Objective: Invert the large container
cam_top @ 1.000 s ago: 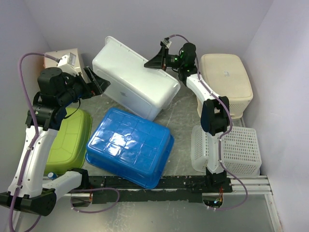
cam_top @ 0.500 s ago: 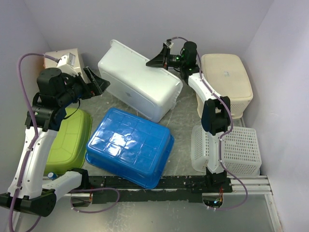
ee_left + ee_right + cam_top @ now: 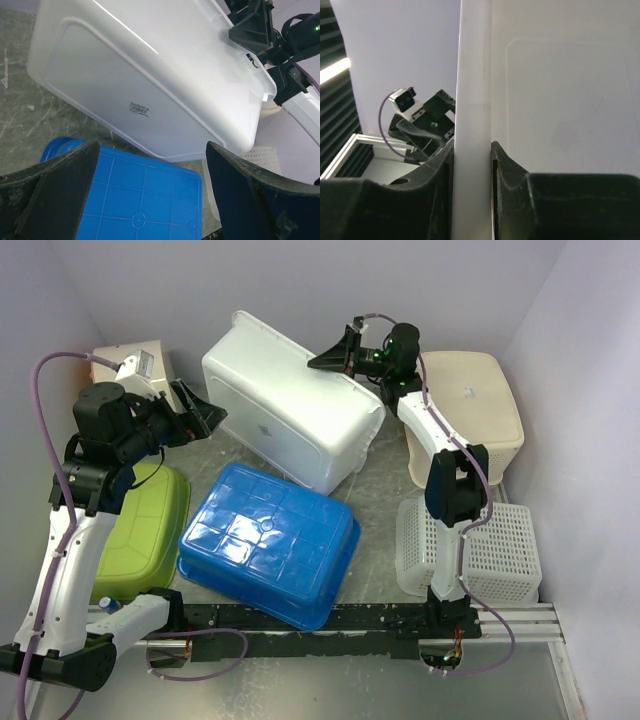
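My right gripper is to pull the container's rim toward the beige basket next, to the right in the top view, and let go, since the container's bottom still faces sideways.
The large white container (image 3: 280, 415) stands tilted on one long edge at the back of the table, its bottom with a small label (image 3: 139, 108) facing my left wrist camera. My right gripper (image 3: 324, 358) is shut on the container's upper rim (image 3: 472, 100), one finger on each side of the rim wall. My left gripper (image 3: 205, 410) is open just left of the container, apart from it. Between its spread fingers (image 3: 60, 190) I see the container's underside and the blue bin.
A blue bin (image 3: 270, 540) lies upside down in front of the container, close to its lower edge. A green bin (image 3: 145, 520) sits at the left, a beige basket (image 3: 470, 410) at the back right, a white lattice basket (image 3: 490, 550) at the right, a box (image 3: 130, 360) at the back left.
My right gripper has moved right and up with the rim, tipping the white container steeper and shifting it slightly right. The left arm has barely moved.
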